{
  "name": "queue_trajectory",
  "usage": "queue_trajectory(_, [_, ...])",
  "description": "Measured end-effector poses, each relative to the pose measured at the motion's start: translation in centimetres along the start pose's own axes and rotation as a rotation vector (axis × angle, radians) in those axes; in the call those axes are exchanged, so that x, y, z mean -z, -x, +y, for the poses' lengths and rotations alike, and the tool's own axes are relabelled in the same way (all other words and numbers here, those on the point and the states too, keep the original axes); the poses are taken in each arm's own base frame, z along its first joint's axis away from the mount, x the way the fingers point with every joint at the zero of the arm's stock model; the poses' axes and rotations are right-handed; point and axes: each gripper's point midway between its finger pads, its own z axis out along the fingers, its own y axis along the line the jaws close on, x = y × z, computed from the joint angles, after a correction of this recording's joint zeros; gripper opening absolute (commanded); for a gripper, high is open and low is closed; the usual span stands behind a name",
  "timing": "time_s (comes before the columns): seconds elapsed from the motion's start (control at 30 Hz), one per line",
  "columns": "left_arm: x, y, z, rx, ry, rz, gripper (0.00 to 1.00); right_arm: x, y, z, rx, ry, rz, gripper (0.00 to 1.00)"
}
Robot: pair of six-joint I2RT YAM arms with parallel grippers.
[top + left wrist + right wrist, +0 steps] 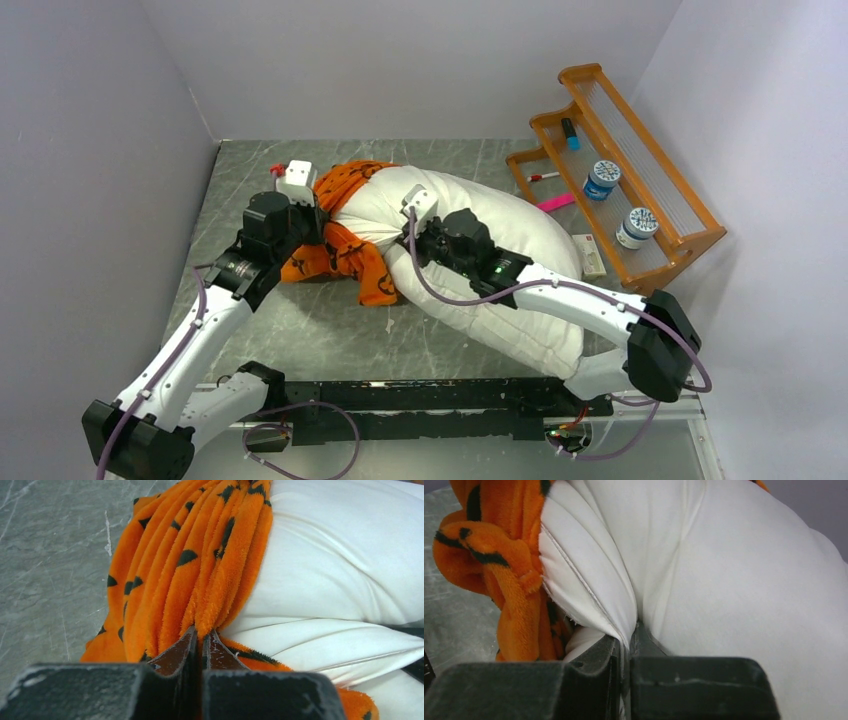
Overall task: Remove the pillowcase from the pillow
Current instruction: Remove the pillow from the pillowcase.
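The pillow's end is still wrapped in the orange pillowcase, so my right gripper next pulls toward the wooden rack, then back toward my base to release.
The white pillow lies across the table, mostly bare. The orange pillowcase with dark motifs is bunched at the pillow's left end. My left gripper is shut on gathered folds of the pillowcase; its jaws pinch the orange fabric beside the pillow. My right gripper is shut on a fold of the pillow; the white cloth is clamped between its jaws. The bunched pillowcase hangs to the left in the right wrist view.
A wooden stepped rack stands at the back right with two round tubs and markers. A pink pen and a small white box lie by it. Grey walls close in on the left, back and right.
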Motion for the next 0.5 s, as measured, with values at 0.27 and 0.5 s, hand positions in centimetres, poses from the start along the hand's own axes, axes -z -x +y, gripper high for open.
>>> queue_trajectory(0.27, [0.2, 0.3, 0.2, 0.018, 0.011, -0.024, 0.05, 1.6, -0.1, -2.3, -0.102, -0.010, -0.021, 0.00])
queue_trajectory(0.5, [0.0, 0.1, 1.1, 0.047, 0.046, -0.020, 0.05, 2.9, 0.0, -3.5, -0.162, -0.006, -0.043, 0.00])
